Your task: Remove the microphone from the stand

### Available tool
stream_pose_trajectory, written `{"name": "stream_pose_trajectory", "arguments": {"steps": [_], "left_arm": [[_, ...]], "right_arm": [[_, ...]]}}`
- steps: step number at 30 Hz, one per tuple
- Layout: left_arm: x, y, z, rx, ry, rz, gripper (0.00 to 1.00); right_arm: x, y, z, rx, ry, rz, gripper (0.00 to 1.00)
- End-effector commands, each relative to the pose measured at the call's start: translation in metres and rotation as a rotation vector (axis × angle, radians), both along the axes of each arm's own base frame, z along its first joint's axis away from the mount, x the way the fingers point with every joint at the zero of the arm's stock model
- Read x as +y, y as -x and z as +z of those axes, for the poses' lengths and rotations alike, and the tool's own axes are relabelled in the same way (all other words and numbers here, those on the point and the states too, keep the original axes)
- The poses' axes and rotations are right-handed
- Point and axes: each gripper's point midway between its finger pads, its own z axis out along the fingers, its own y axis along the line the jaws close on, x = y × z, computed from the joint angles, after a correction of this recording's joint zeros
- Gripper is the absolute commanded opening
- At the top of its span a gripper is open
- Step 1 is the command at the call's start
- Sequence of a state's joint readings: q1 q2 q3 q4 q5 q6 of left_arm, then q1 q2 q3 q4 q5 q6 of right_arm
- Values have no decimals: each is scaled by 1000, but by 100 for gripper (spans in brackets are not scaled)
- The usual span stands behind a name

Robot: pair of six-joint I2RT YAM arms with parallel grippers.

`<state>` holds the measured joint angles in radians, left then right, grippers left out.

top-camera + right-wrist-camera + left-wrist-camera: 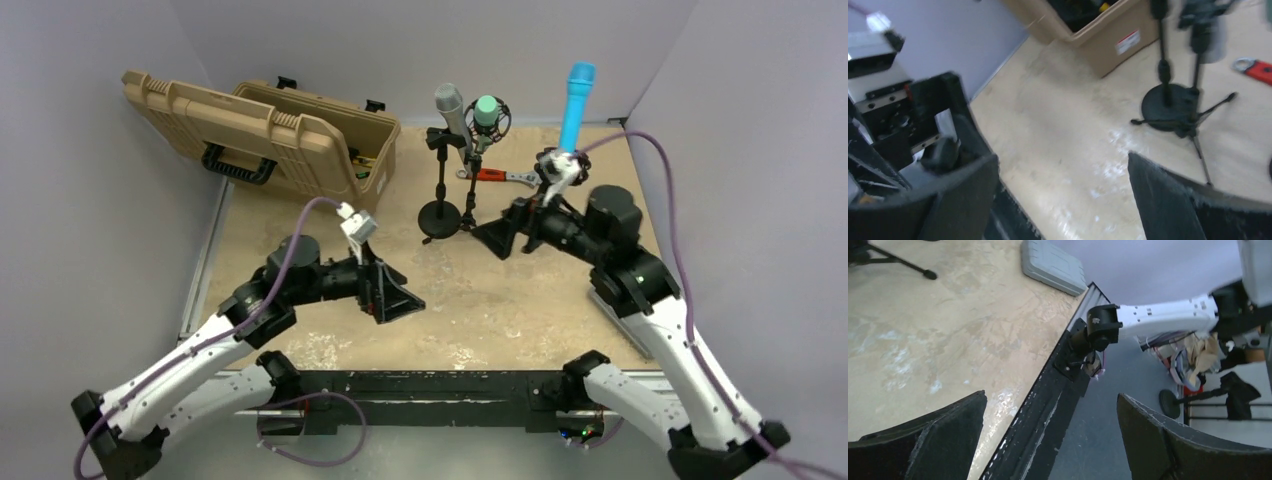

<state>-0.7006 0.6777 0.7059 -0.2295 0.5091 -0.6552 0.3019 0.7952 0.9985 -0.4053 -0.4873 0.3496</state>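
The green microphone's head [487,110] sticks out above the shock mount, so I will next raise my right gripper outward and turn it until its open fingers are on both sides of the head.
Three microphones stand at the back of the table: a grey one [451,106] on a round-base stand [437,214], a green one [488,112] in a shock mount on a tripod stand [470,205], and a blue one [576,104] upright behind my right wrist. My left gripper [398,298] is open and empty, raised well above the table, well short of the stands. My right gripper [497,238] is open and empty, just right of the stand bases. The right wrist view shows the round base [1164,105] and tripod legs [1198,120] beyond the open gripper [1062,157]. The left wrist view shows its open gripper [1052,397] over the table's edge.
An open tan case [270,135] sits at the back left and also shows in the right wrist view [1098,30]. A red-handled wrench [495,176] lies behind the stands. A grey pad [1053,265] lies near the right arm's base [1103,327].
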Motion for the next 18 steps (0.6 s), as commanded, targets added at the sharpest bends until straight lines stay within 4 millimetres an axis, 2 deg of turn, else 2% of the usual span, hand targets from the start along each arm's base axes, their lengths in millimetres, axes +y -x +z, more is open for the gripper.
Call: {"name": "stream_pose_trajectory", "arguments": {"steps": [1, 4, 7, 10, 14, 18], "left_arm": [[-30, -4, 36, -221, -58, -22, 100], [-36, 2, 55, -289, -54, -51, 100], [-24, -5, 77, -375, -75, -2, 100], [-1, -22, 102, -453, -147, 123, 100], [35, -58, 145, -554, -225, 379, 100], [58, -87, 178, -634, -273, 580, 100]], "right_arm": [[42, -8, 41, -87, 48, -15, 99], [55, -14, 46, -79, 80, -42, 99], [56, -23, 51, -95, 92, -105, 99], [40, -39, 60, -120, 122, -229, 99], [9, -65, 81, -182, 173, -445, 98], [-4, -91, 103, -211, 192, -602, 97]]}}
